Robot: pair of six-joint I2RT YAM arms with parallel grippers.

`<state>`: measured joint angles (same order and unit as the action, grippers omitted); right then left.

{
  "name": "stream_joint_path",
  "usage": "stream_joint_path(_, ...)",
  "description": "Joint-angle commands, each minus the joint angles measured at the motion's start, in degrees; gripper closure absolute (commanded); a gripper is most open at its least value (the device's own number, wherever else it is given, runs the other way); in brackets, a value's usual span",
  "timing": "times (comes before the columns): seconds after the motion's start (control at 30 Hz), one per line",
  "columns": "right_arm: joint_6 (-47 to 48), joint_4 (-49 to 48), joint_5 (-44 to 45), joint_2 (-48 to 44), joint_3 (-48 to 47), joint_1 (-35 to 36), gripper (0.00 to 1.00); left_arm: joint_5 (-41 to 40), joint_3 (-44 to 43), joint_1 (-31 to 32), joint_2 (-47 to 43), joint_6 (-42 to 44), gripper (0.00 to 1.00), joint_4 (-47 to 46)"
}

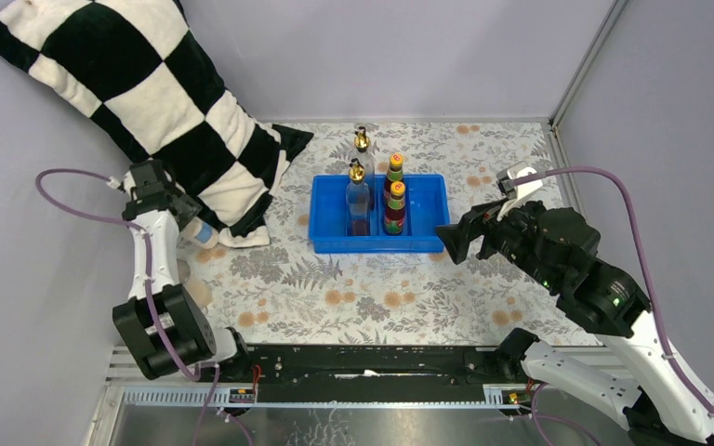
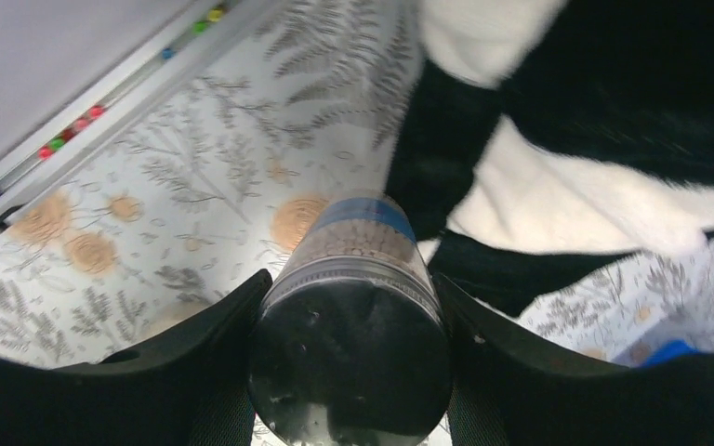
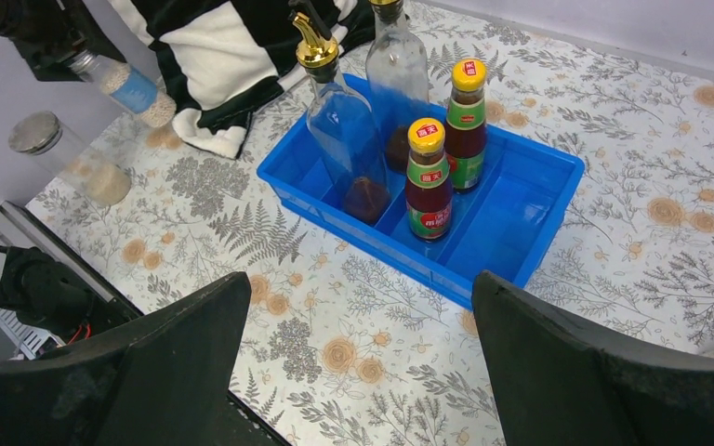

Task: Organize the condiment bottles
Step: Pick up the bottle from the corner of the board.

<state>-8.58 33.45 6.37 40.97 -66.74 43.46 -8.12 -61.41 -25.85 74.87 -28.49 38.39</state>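
I will swing my left gripper right in the top view, lower the shaker [image 2: 358, 279] into the empty section beside the gold-spouted bottles and release it.
My left gripper [image 1: 189, 226] [image 2: 351, 279] is shut on a shaker [image 2: 358, 279] with a silver cap, a blue label and pale grains. It holds the shaker tilted above the table by the pillow's corner; the shaker also shows in the right wrist view [image 3: 125, 85]. A silver-lidded clear jar [image 3: 67, 160] stands near the left arm. Two gold-spouted clear bottles [image 1: 358, 197] [image 1: 363, 149] and two orange-capped dark bottles [image 1: 394, 209] [image 1: 395, 171] stand in the blue tray [image 1: 428, 243]. My right gripper [image 1: 450, 242] [image 3: 361, 283] is open and empty, just right of the tray's front edge. The other containers are out of view.
A black-and-white checked pillow [image 1: 149, 102] leans at the back left, its corner [image 3: 209, 130] lying on the table beside the tray. The tray's right compartment [image 3: 521, 200] holds nothing. Grey walls stand at the back and on both sides.
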Motion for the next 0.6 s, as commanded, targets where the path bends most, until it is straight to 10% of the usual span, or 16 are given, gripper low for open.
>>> stream_joint_path(0.0, 0.5, -2.6, -0.8, 0.8, 0.4, -0.2, 0.04, 2.6, -2.5, 6.5, 2.2, 3.0, 1.00, -4.6)
stream_joint_path(0.57, -2.0, -3.3, -1.4, 2.3, 0.7, -0.2, 0.05, -7.8, -14.8, 41.9, 6.2, -1.3, 1.00, -4.4)
